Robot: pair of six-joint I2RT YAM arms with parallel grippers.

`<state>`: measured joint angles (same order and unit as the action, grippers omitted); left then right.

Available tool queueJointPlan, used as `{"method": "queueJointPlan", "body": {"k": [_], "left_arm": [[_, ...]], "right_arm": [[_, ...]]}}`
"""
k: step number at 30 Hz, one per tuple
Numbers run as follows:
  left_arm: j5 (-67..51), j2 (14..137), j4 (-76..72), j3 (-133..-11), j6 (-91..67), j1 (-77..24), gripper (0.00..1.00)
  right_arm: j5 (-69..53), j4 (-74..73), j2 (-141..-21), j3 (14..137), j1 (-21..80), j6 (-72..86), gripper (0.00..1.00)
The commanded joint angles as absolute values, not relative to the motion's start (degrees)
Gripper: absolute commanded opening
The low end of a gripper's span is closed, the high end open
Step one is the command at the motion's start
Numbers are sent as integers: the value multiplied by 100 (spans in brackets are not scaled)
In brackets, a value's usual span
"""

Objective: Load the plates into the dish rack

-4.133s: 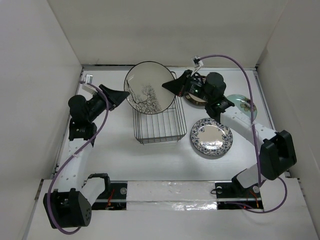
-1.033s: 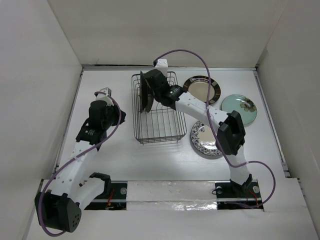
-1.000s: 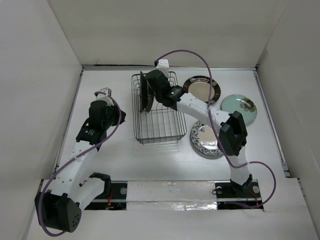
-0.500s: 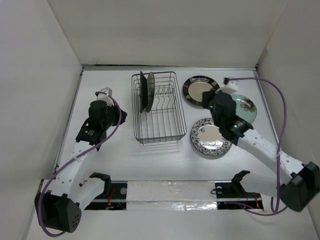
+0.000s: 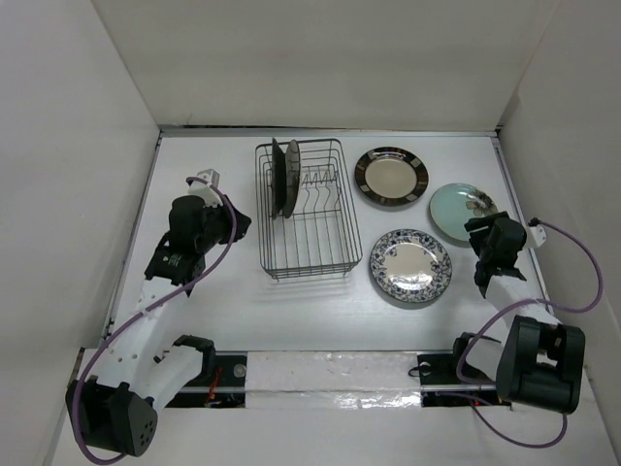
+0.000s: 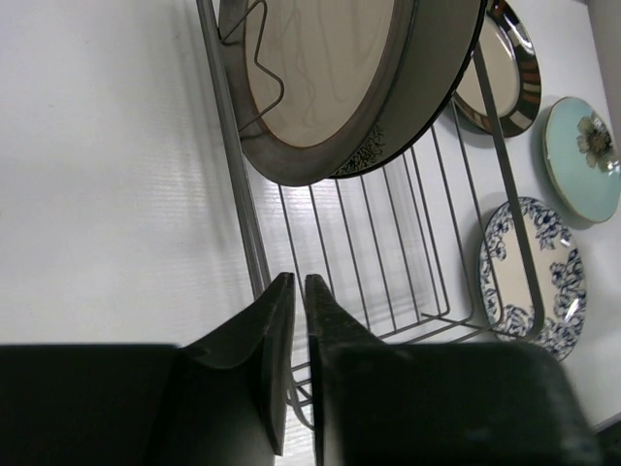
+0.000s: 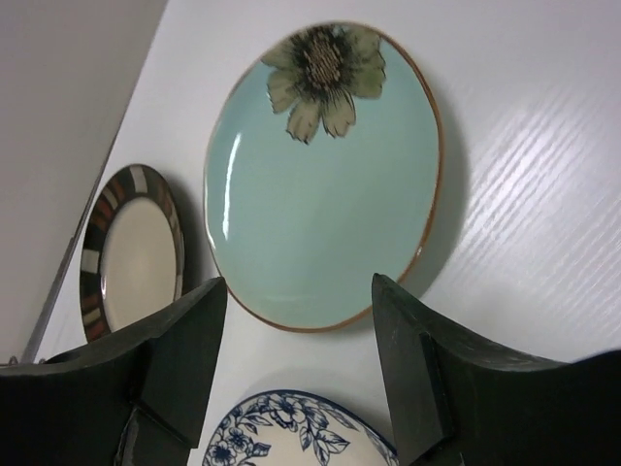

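Observation:
The teal plate's near edge (image 5: pixel 465 240) (image 7: pixel 325 330) lies below my right gripper and already shows between my fingers, so I should lower that gripper onto it with its fingers open.
The black wire dish rack (image 5: pixel 303 233) (image 6: pixel 388 243) holds two plates (image 5: pixel 282 177) upright at its far end; the nearer one (image 6: pixel 320 87) has a cream face and a dark rim. Three plates lie flat to the rack's right: black-rimmed cream (image 5: pixel 390 178) (image 7: pixel 126 252), pale teal with a flower (image 5: pixel 463 210) (image 7: pixel 320 184), and blue-and-white floral (image 5: pixel 410 266) (image 7: pixel 301 439). My left gripper (image 5: pixel 243 225) (image 6: pixel 298 277) hangs by the rack's left wall, all but shut, only a thin slit and nothing between the fingers. My right gripper (image 5: pixel 477 229) (image 7: pixel 298 283) is open over the teal plate's near edge.
White walls close in the table (image 5: pixel 213 291) on three sides. The right arm is folded tight near the right wall, its purple cable (image 5: pixel 572 291) looping beside it. The rack's tines (image 5: pixel 315 184) stand free to the right of the two upright plates.
The right arm let go of the plate in the rack, pulled back and swung to the right over the teal plate, jaws open. The left gripper stayed by the rack, fingers parting a hair.

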<state>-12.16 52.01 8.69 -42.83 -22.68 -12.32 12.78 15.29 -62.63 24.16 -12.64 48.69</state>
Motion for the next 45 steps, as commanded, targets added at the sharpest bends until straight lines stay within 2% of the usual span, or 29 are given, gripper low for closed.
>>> {"method": "queueJointPlan", "body": {"k": [1,5,11,18,23,24,27,30,34,36,42,45], "left_arm": [[-1449,5132,668,-4430,-2136,-1248,14],[-1486,5115,642,-4430,-2145,-1248,23],[-1398,5151,694,-4465,-2127,-1248,24],[-1354,5238,703,-4517,-2127,-1248,23],[-1178,5256,765,-4579,-2118,-1248,21],[-1143,5247,782,-4588,-2109,-1248,21],[-1055,5159,782,-4588,-2101,-1248,20],[-1142,5238,774,-4579,-2109,-1248,20],[-1116,5229,756,-4588,-2101,-1248,20],[-1160,5300,747,-4588,-2118,-1248,20],[-1116,5265,738,-4579,-2118,-1248,20],[-1178,5256,712,-4562,-2118,-1248,20]], "right_arm": [[677,2390,-6582,2233,-1590,5291,67],[266,2645,-7030,2267,-1827,5247,66],[-412,3171,-8164,2426,-2065,5440,63],[-966,3831,-9052,2592,-2188,5703,54],[-1221,4121,-9413,2733,-2188,5932,39],[-1239,4226,-9491,2707,-2188,5959,26],[-1257,4438,-9519,2646,-2188,6108,8],[-985,4500,-9317,2479,-2188,6240,1],[-511,4132,-8484,2347,-2188,6179,0],[-37,3474,-7676,2452,-2188,6013,0],[1660,2023,-5515,3126,-1339,4932,0],[1995,1741,-5282,3593,-601,4099,0]]}}
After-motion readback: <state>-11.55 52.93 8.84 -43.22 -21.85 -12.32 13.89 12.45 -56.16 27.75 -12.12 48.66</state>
